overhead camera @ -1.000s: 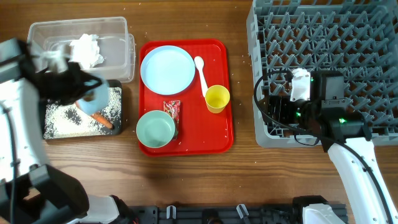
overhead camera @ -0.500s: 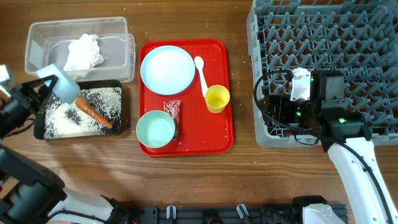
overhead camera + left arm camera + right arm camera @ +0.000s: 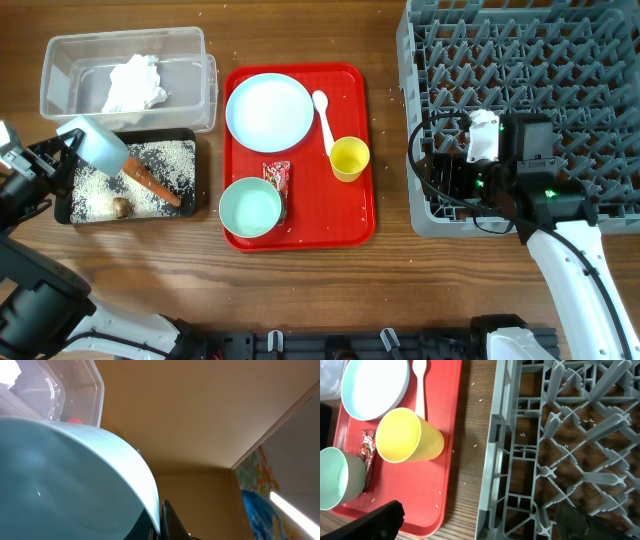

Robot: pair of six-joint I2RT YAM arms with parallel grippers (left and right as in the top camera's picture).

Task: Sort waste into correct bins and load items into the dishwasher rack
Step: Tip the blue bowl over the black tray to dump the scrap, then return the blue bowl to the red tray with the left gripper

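Note:
Next, my left gripper should travel to the right in the overhead view, turn the bowl upright and bring it down onto the red tray's near corner (image 3: 331,215), which stands empty.
My left gripper (image 3: 68,152) is shut on the rim of a pale blue-green bowl (image 3: 97,145), held tilted over the left end of the black tray (image 3: 190,140). The bowl fills the lower left of the left wrist view (image 3: 60,485). The black tray holds white rice grains (image 3: 170,160), the orange carrot (image 3: 150,182) and the brown lump (image 3: 121,206). The napkin (image 3: 135,82) lies in the clear tub (image 3: 190,45). My right gripper (image 3: 442,178) is open and empty over the front left edge of the rack (image 3: 560,60).
The red tray (image 3: 355,215) holds the plate (image 3: 268,112), white spoon (image 3: 322,115), yellow cup (image 3: 349,158), the second bowl (image 3: 250,208) and the red-and-white wrapper (image 3: 276,175). The right wrist view shows the cup (image 3: 407,435) and the rack edge (image 3: 492,460).
My left arm has drawn back to the left with the bowl still held. The brown lump now lies in the black tray. The right arm has not moved.

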